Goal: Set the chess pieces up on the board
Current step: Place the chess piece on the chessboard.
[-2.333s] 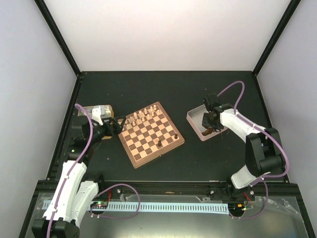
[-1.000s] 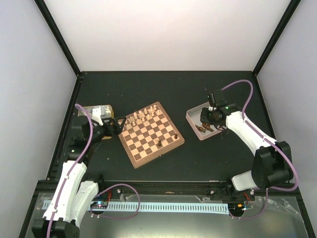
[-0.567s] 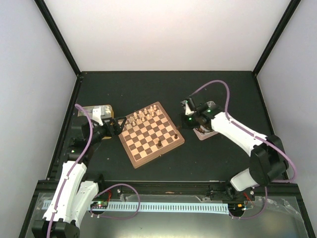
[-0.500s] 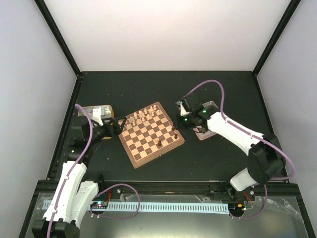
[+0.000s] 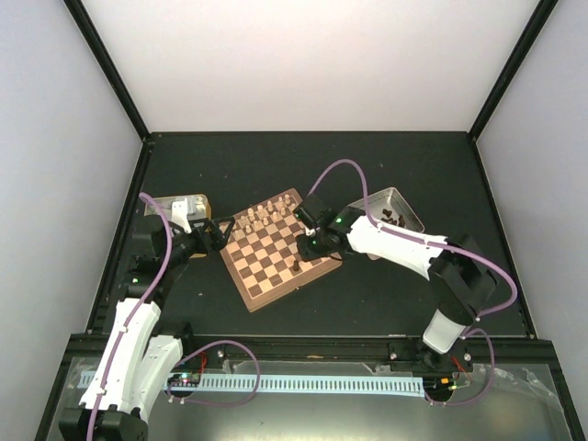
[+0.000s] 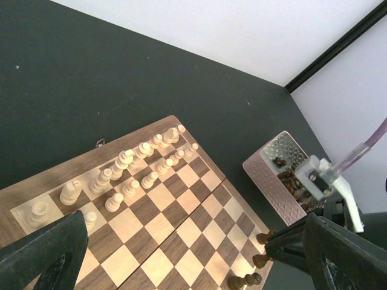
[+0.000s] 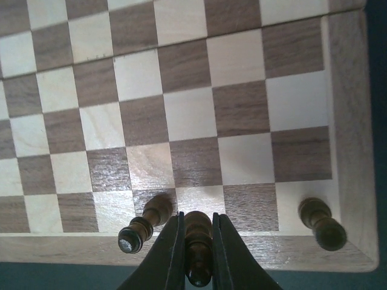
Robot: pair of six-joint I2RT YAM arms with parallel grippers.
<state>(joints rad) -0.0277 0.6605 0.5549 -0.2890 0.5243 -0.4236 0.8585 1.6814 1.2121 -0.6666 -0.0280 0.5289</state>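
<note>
The right gripper moves down onto the pale edge-row square (image 7: 202, 199) beside the taller dark piece (image 7: 145, 222) next. It releases its dark piece there, since that square is empty.
The board (image 5: 272, 257) lies at the table's middle, with pale chess pieces (image 5: 262, 217) ranked along its far-left side. In the right wrist view my right gripper (image 7: 198, 244) is shut on a dark piece (image 7: 198, 226), upright just over the board's edge row. A taller dark piece (image 7: 145, 222) stands just left of it and another dark piece (image 7: 319, 222) stands further right. My left gripper (image 6: 193, 229) hovers open over the board's left end with nothing between its fingers (image 6: 51, 257). The same view shows the pale ranks (image 6: 124, 178) and my right gripper (image 6: 296, 241).
A silver tin (image 5: 393, 209) with pinkish sides, holding several dark pieces, sits right of the board. A gold-sided tin (image 5: 179, 206) stands at the left behind my left arm. Black frame rails border the table.
My right arm has swung left from the silver tin to the board's right edge, carrying a dark piece. The left arm has not moved.
</note>
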